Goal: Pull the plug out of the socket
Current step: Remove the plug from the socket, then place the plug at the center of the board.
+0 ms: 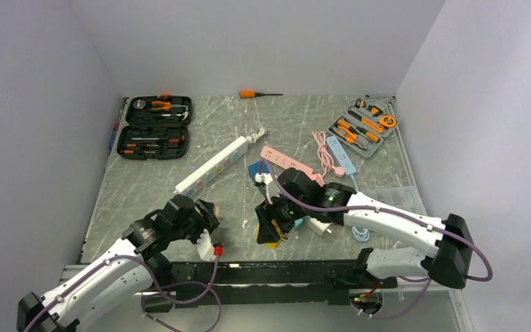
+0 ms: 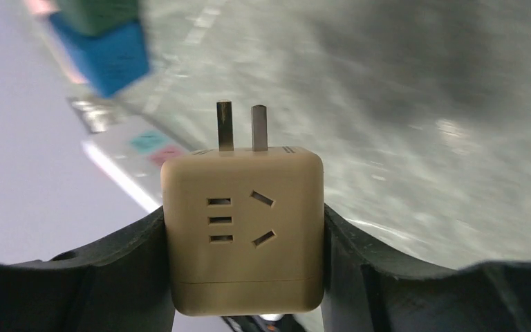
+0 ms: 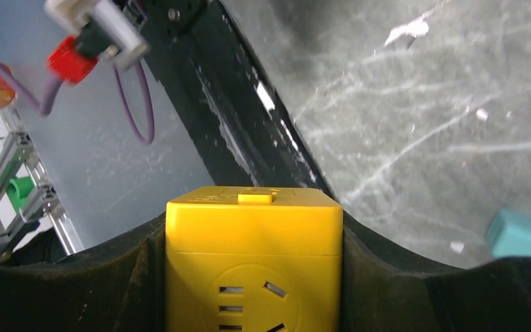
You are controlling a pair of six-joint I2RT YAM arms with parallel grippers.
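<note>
My right gripper is going to move next. It will turn and shift toward the teal block, then go down to the table beside that block.
My left gripper [image 1: 204, 213] is shut on a beige cube plug adapter [image 2: 244, 228], with a black finger [image 2: 124, 263] on each side. Its two metal prongs [image 2: 225, 126] stick out bare, in no socket. In the top view the beige cube [image 1: 207, 207] is at the front left of the table. My right gripper [image 1: 271, 225] is shut on a yellow cube socket [image 3: 252, 263], which also shows in the top view [image 1: 272, 236]. The two cubes are held apart, with a gap of table between them.
A white power strip [image 1: 218, 164] lies diagonally at mid table, with pink [image 1: 287, 161] and blue [image 1: 341, 153] strips to its right. An open black tool case [image 1: 153, 127] sits back left, a grey tool tray [image 1: 361, 126] back right, and an orange screwdriver [image 1: 256, 93] at the back wall.
</note>
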